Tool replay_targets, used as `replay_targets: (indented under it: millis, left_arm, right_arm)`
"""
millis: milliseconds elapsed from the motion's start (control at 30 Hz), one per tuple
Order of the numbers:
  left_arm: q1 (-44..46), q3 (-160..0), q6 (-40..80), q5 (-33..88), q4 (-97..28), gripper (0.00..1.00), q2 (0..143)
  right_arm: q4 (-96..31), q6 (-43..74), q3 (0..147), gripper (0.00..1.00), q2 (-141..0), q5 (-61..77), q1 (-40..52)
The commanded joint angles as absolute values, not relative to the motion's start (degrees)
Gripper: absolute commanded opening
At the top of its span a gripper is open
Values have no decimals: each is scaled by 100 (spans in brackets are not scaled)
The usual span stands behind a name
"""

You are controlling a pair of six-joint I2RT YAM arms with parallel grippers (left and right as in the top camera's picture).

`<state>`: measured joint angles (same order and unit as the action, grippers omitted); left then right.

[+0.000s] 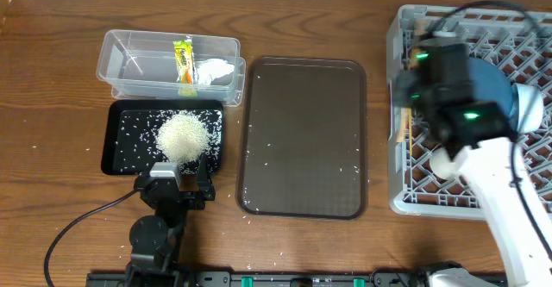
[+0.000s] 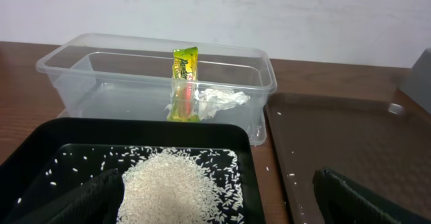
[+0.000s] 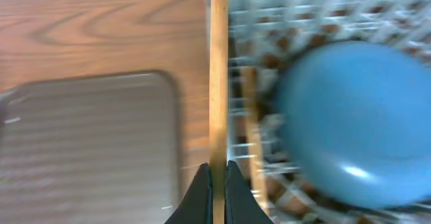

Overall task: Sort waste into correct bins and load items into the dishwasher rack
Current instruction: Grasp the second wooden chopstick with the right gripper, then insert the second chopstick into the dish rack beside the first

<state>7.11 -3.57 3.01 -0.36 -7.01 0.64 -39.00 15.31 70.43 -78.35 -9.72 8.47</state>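
The part of the rack beside the second chopstick (image 1: 413, 140) (image 3: 242, 126) is below, so the robot's right gripper should next move down toward the right in the wrist view and let go of the chopstick there.
The clear tub (image 1: 129, 59) holds the green-and-yellow wrapper (image 1: 183, 60) and the white tissue (image 1: 216, 70); both also show in the left wrist view, the wrapper (image 2: 184, 83) next to the tissue (image 2: 219, 99). The black tray (image 1: 121, 136) holds a pile of rice (image 1: 183, 134). My left gripper (image 2: 222, 207) is open and empty at the tray's near edge. My right gripper (image 3: 217, 173) is shut on a wooden chopstick (image 3: 217, 69) over the left wall of the grey rack (image 1: 401, 175). A second chopstick (image 3: 249, 116) lies in the rack beside the dark-blue dish (image 1: 496, 84). The light-blue bowl (image 1: 533, 106) sits to the dish's right. The cups are hidden.
The brown serving tray (image 1: 302, 136) lies between the black tray and the rack, with a few loose rice grains (image 1: 259, 149) on it and around its edges. My right arm (image 1: 500, 175) reaches over the rack's back half.
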Motion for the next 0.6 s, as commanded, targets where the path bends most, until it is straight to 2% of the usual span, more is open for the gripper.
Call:
replay_targets:
  millis: [0,267,367,500,567]
  left_arm:
    - [676,-193,331,-62,-760,93,60]
    - [676,-193,331,-62,-760,93,60]
    - [676,-193,331,-62,-760,93,60]
    - [676,-193,331,-62,-760,93,60]
    - [676,-193,331,-62,-760,93,60]
  right_arm:
    - [-3927,1015,7015,1,-8084,-336,377]
    - [-3605,589,7015,4,-9048,-692,270]
    - [-3540,591,7039,16,-9030,-652,270]
    - [-3658,499,7137,39,-8680,-158,311]
    - [-3824,513,7157,46,-8368,-23,375]
